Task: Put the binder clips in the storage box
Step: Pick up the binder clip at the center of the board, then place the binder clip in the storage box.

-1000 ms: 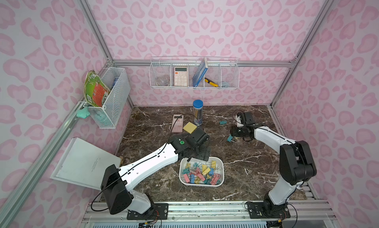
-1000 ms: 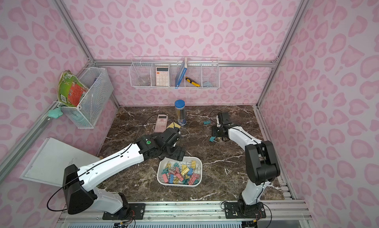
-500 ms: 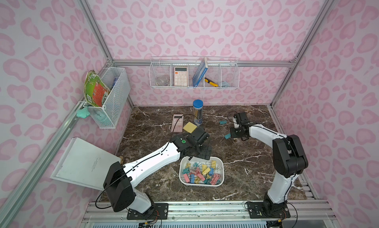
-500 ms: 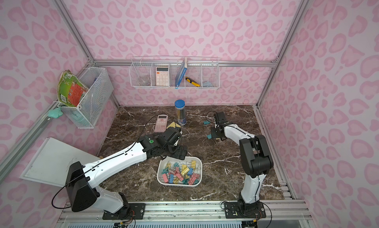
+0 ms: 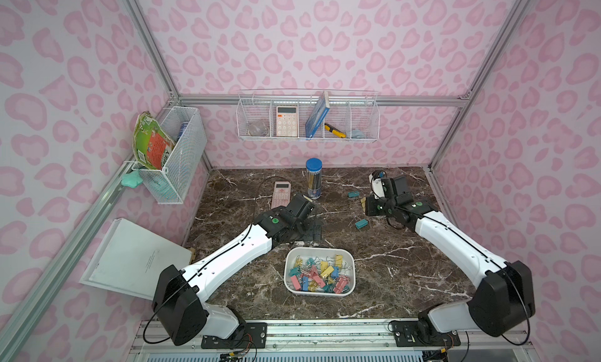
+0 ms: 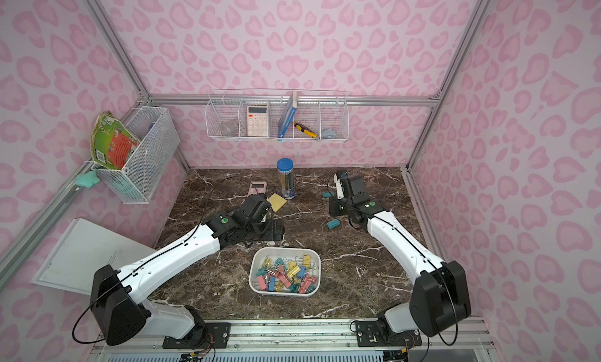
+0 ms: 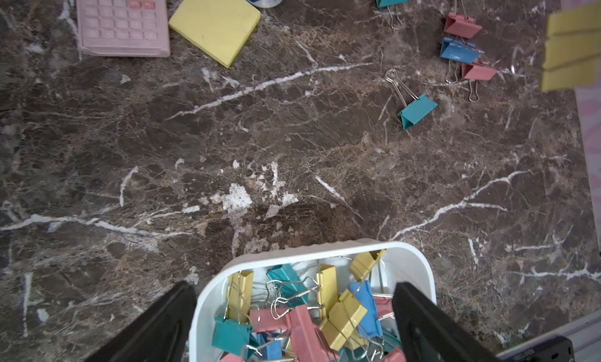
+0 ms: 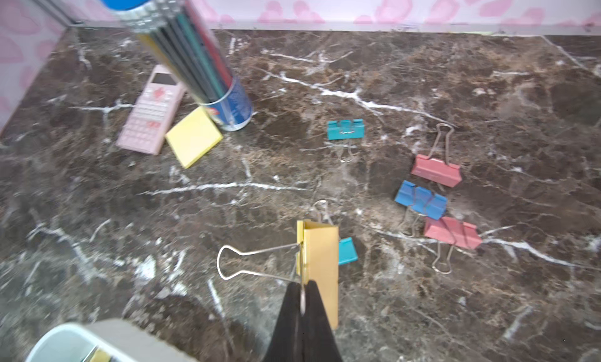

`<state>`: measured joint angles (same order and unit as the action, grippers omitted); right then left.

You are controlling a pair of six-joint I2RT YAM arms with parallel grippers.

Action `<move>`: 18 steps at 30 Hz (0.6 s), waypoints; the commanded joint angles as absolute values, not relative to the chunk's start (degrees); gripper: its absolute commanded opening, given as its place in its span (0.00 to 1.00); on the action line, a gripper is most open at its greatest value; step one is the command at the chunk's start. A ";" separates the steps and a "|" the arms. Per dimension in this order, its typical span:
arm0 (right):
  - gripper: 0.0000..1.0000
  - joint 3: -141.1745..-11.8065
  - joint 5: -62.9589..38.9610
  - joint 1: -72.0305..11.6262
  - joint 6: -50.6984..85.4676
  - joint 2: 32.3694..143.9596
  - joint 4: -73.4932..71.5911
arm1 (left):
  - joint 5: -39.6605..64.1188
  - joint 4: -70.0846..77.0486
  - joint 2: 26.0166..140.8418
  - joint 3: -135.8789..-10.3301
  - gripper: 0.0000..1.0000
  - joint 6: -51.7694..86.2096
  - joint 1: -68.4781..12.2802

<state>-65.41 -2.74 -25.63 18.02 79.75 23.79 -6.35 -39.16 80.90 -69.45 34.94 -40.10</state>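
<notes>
The storage box is below my right gripper, toward my base. That gripper therefore needs to swing back and down over the storage box's nearest corner and let go of the clip.
The storage box, a shallow white tray, sits at the front middle of the marble table with several pastel binder clips inside. My left gripper hangs open over the box's far rim, holding nothing. My right gripper is shut on the wire handle of a yellow binder clip, lifted off the table. Loose clips lie below it: teal, pink, blue, pink and teal.
A pink calculator, a yellow sticky-note pad and a blue-capped pencil tube stand at the back of the table. White wire baskets hang on the walls. A white board leans at the left.
My right gripper has shut on the yellow clip's handle and holds it above the table. My left gripper has opened slightly wider near the box.
</notes>
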 commanded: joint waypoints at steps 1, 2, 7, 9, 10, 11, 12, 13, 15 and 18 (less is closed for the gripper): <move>0.00 -61.46 -9.93 -27.67 22.07 74.91 27.55 | -6.64 -37.54 80.51 -69.04 0.99 36.54 -39.23; 0.00 -59.83 -12.59 -29.08 23.32 73.22 27.06 | -6.55 -37.21 80.44 -68.85 0.99 36.77 -39.04; 0.00 -50.94 -18.16 -42.03 33.50 67.86 21.41 | -7.12 -35.19 79.90 -67.35 0.99 39.73 -37.63; 0.00 -48.47 -16.90 -46.27 36.14 68.33 19.31 | -6.24 -34.20 80.04 -67.21 0.99 40.08 -37.01; 0.00 -47.28 -15.39 -47.60 36.77 68.85 19.37 | -5.75 -34.17 80.34 -67.49 0.99 39.93 -36.76; 0.00 -46.40 -14.50 -48.30 37.08 69.29 19.57 | -5.48 -34.28 80.70 -67.93 0.99 39.70 -36.77; 0.00 -44.80 -14.07 -48.87 37.24 70.07 19.52 | -4.93 -34.32 81.15 -68.32 0.99 39.27 -36.68; 0.00 -43.63 -13.90 -49.25 37.10 70.66 19.43 | -4.19 -34.12 81.53 -68.75 0.99 38.76 -36.70; 0.08 -42.52 -13.18 -49.78 37.17 71.51 19.29 | -2.11 -33.32 82.55 -69.50 0.98 37.62 -36.71; 0.33 -45.16 -10.80 -49.84 36.44 70.85 20.19 | 2.78 -30.46 85.14 -71.38 0.95 35.60 -36.65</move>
